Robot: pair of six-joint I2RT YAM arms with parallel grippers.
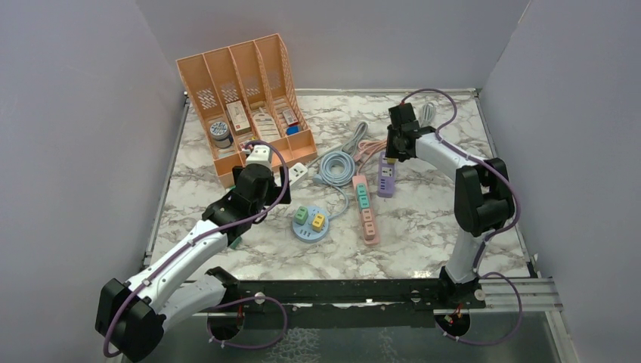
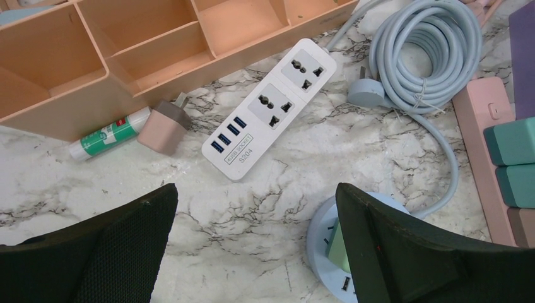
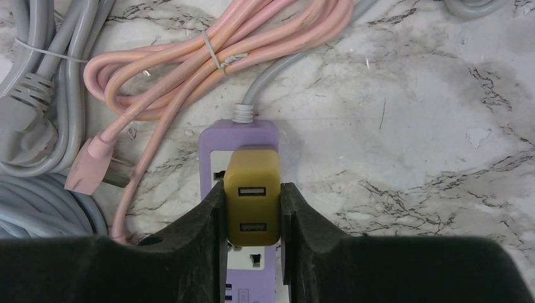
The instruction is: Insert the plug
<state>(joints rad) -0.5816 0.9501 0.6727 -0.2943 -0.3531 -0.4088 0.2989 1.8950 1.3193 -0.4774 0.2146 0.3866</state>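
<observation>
My left gripper must next go down and left in the wrist view onto the pink adapter's body (image 2: pixel 159 132) below it, keeping the pink adapter's pins free.
My right gripper (image 3: pixel 252 211) is shut on a mustard-yellow plug adapter (image 3: pixel 252 196) with two USB ports on its face. It holds the adapter on or just over the purple power strip (image 3: pixel 214 142), above the strip's upper socket; whether the pins are seated is hidden. In the top view the right gripper (image 1: pixel 392 156) sits at the far end of the purple strip (image 1: pixel 386 181). My left gripper (image 2: pixel 255 240) is open and empty above bare table. A white power strip (image 2: pixel 268 107) lies ahead of it, and a round blue socket hub (image 2: pixel 325 237) lies under its right finger.
An orange file organizer (image 1: pixel 242 98) stands at the back left. A pink power strip (image 1: pixel 366 208), a coiled blue cable (image 1: pixel 337 165), a pink cable (image 3: pixel 208 57) and grey cables (image 3: pixel 38 95) lie mid-table. A glue stick (image 2: pixel 107 134) and a pink adapter (image 2: pixel 163 126) lie by the organizer.
</observation>
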